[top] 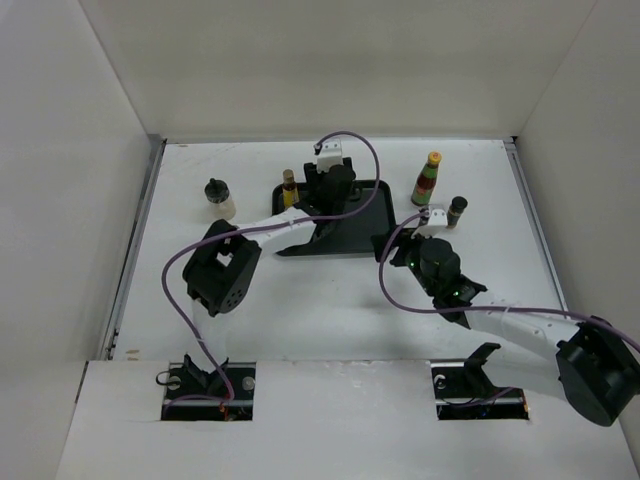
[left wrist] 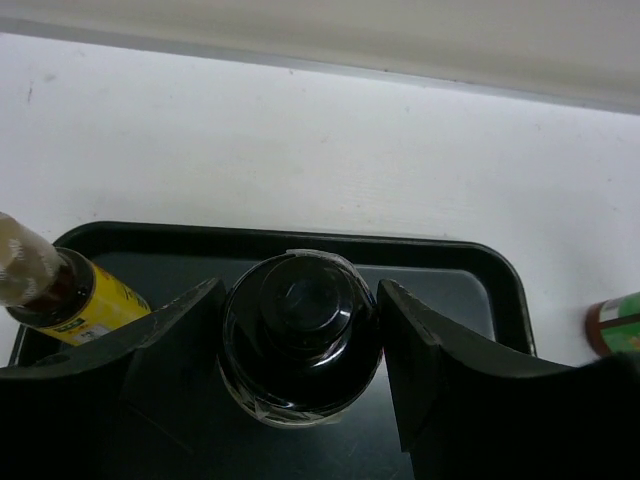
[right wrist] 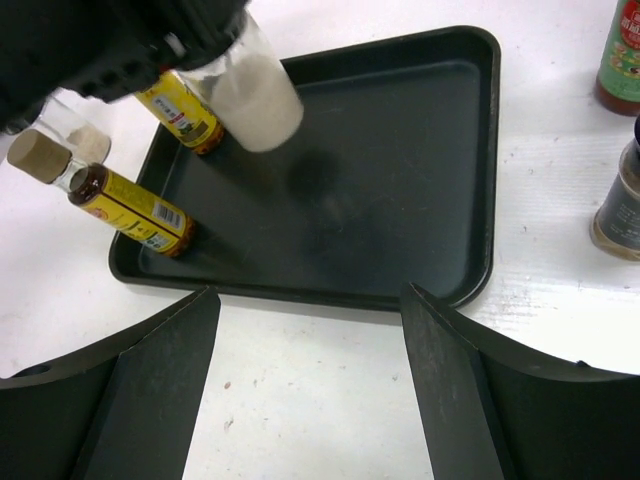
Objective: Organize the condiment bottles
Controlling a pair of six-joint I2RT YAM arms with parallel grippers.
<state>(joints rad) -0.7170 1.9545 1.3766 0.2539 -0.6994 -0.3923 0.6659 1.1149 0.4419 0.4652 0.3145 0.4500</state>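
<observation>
The stubby pale bottle's base still hangs above the tray's bottom, so next my left gripper will lower the bottle onto the bare tray bottom beneath it to release it.
My left gripper [top: 330, 190] hangs over the back of the black tray [top: 360, 240]. It is shut on a stubby pale black-capped bottle [left wrist: 300, 335]. In the right wrist view this bottle [right wrist: 258, 95] hangs tilted above the tray floor [right wrist: 400, 180]. Two slim yellow-labelled bottles [right wrist: 185, 110] [right wrist: 135, 208] stand in the tray's left part. A second stubby pale bottle [top: 218, 198] stands on the table left of the tray. The red bottle [top: 428, 180] and one dark jar [top: 457, 210] stand right of the tray. My right gripper [right wrist: 310, 300] is open and empty over the table by the tray's right edge.
White walls enclose the table on the left, back and right. The left arm's purple cable loops over the tray's back edge [top: 345, 140]. The red bottle also shows at the right edge of the left wrist view [left wrist: 615, 322]. No second dark jar is in view.
</observation>
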